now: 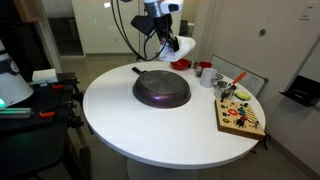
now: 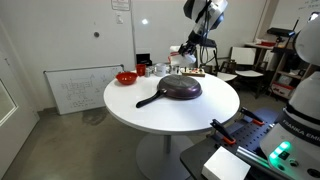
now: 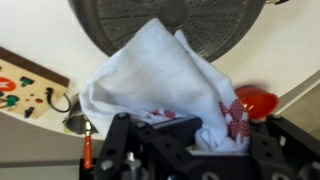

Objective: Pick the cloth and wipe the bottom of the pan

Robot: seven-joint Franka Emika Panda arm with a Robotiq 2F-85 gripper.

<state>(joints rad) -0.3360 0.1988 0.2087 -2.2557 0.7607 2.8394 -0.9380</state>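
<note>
My gripper moves past the pan toward the open part of the table (image 1: 200,134) (image 3: 42,28) beside the wooden board next and releases the white cloth there, since that part is bare.
A dark pan lies upside down on the round white table, bottom up, in both exterior views (image 1: 161,89) (image 2: 181,89); its handle points away from the body. My gripper (image 1: 166,40) (image 2: 186,50) hangs above the table just beyond the pan, shut on a white cloth with red marks (image 1: 177,45) (image 3: 160,75). In the wrist view the cloth fills the middle and drapes from the jaws (image 3: 195,135), with the pan's ribbed bottom (image 3: 200,25) at the top edge.
A red bowl (image 1: 176,63) (image 2: 126,77) (image 3: 255,103), cups and a wooden board with small items (image 1: 240,115) (image 3: 25,85) stand on the table's edge. A whiteboard leans against the wall to one side; chairs stand behind.
</note>
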